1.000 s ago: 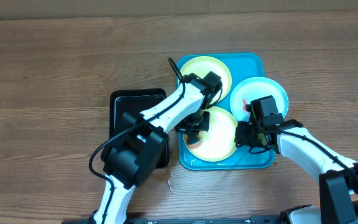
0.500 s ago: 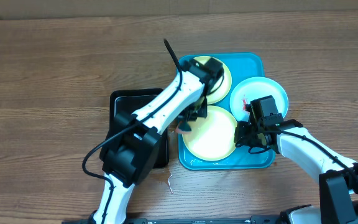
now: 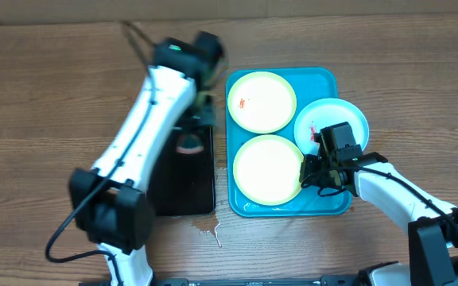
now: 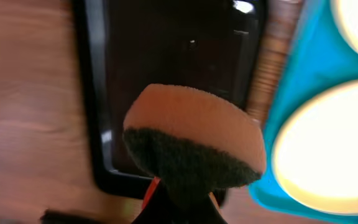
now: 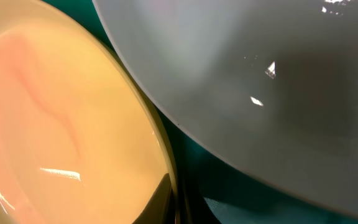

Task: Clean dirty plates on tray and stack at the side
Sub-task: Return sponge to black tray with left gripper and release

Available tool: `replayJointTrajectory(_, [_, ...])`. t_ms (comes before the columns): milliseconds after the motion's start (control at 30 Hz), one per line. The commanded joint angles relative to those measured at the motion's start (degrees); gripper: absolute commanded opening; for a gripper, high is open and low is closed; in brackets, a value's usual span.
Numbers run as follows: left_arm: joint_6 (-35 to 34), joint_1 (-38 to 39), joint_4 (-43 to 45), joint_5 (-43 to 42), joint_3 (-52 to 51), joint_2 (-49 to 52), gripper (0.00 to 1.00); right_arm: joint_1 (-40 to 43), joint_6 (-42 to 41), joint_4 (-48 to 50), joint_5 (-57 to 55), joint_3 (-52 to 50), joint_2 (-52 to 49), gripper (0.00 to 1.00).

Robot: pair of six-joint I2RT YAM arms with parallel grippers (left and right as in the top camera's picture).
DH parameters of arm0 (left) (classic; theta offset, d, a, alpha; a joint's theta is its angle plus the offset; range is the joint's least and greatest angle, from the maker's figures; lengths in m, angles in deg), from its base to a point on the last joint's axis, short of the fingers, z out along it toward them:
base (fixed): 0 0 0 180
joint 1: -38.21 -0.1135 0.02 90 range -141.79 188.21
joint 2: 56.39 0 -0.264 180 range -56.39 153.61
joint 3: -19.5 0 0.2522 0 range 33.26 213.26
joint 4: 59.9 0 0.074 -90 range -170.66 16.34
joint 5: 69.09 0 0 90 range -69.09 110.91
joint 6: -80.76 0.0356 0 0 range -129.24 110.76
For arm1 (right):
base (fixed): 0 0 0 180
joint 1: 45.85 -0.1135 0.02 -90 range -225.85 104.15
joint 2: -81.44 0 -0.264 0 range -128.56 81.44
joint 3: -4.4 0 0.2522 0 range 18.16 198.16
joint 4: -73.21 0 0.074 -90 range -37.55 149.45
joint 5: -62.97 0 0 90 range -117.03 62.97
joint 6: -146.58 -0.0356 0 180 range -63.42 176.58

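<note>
My left gripper needs to go down to the black tray's open bottom and let go of the orange sponge there, because the near plate already looks free of smears.
The turquoise tray (image 3: 324,75) holds three plates. The far yellow-green plate (image 3: 261,101) has a small red smear. The near yellow-green plate (image 3: 268,169) looks free of smears. The light blue plate (image 3: 336,119) has a red smear and overhangs the tray's right rim. My right gripper (image 3: 309,170) is shut on the near plate's right rim, with a finger on each side of the rim (image 5: 176,199). My left gripper (image 3: 196,125) is shut on an orange sponge with a dark scrub side (image 4: 191,143). It holds the sponge above the black tray (image 4: 92,93), left of the turquoise tray.
The black tray (image 3: 173,199) lies just left of the turquoise tray. A small wet patch (image 3: 207,230) is on the wooden table near the black tray's front right corner. In the right wrist view the blue plate (image 5: 260,81) overlaps above the yellow one (image 5: 55,112).
My left arm lifted the sponge off the near yellow-green plate and swung left over the black tray. The right gripper stayed on the plate rim.
</note>
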Motion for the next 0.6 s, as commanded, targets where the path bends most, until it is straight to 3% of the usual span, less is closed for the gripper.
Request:
replayJointTrajectory(0, [1.33,-6.01,-0.98,3.91,-1.64,-0.55,0.04,0.0,-0.31,-1.09,-4.39,-1.03,-1.95,0.04])
replayJointTrajectory(267, [5.66,-10.54,12.74,-7.67,-18.8,-0.55,0.04,0.0,-0.31,-1.09,-4.42,-1.03,-1.95,0.04])
replayJointTrajectory(400, [5.01,-9.97,21.29,-7.69,-26.58,-0.55,0.09,0.0,-0.31,-1.09,-4.39,-1.03,-1.95,0.04])
replayJointTrajectory(567, [3.23,-10.14,26.67,-7.67,-31.36,-0.55,0.08,0.0,-0.31,-1.44,-4.42,-1.03,-1.95,0.04])
